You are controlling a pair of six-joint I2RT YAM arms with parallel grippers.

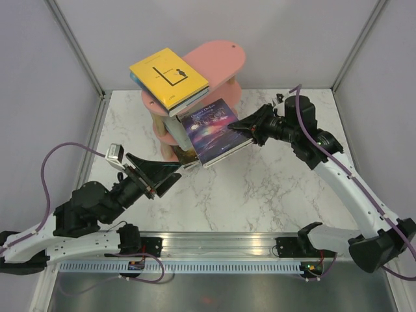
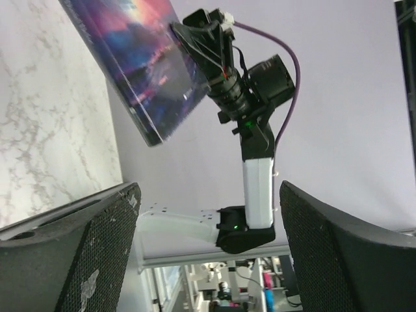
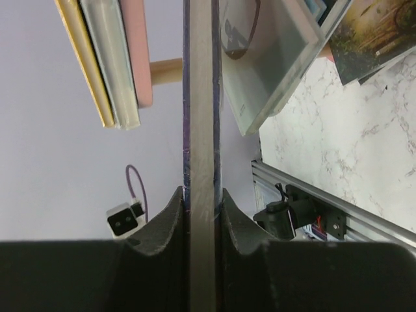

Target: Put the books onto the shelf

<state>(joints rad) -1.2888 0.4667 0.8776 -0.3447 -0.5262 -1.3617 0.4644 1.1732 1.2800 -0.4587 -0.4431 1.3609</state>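
Next, the right gripper pushes outward, to its left in the top view, into the open gap above the pale book (image 1: pixel 179 119) (image 3: pixel 169 86) and releases.
The pink shelf (image 1: pixel 221 55) stands at the back centre of the table. A bright yellow book (image 1: pixel 169 77) tops a stack on its left end. My right gripper (image 1: pixel 242 130) is shut on the right edge of a dark purple-blue book (image 1: pixel 209 127), held tilted in front of the shelf. In the right wrist view the book's page edge (image 3: pixel 201 97) runs straight up between the right gripper (image 3: pixel 201 195). My left gripper (image 1: pixel 174 174) hovers high, left of that book, open and holding nothing. In the left wrist view the left gripper (image 2: pixel 208 188) is wide apart below the book (image 2: pixel 140 65).
A green-gold book (image 1: pixel 190 156) lies at the shelf's foot, also visible as a green-gold book (image 3: pixel 377 39) in the right wrist view. The yellow book's edge (image 3: pixel 81 58), a pale book (image 3: pixel 112 58) and a wooden post (image 3: pixel 166 70) hang close beside the held book. White marble table (image 1: pixel 273 188).
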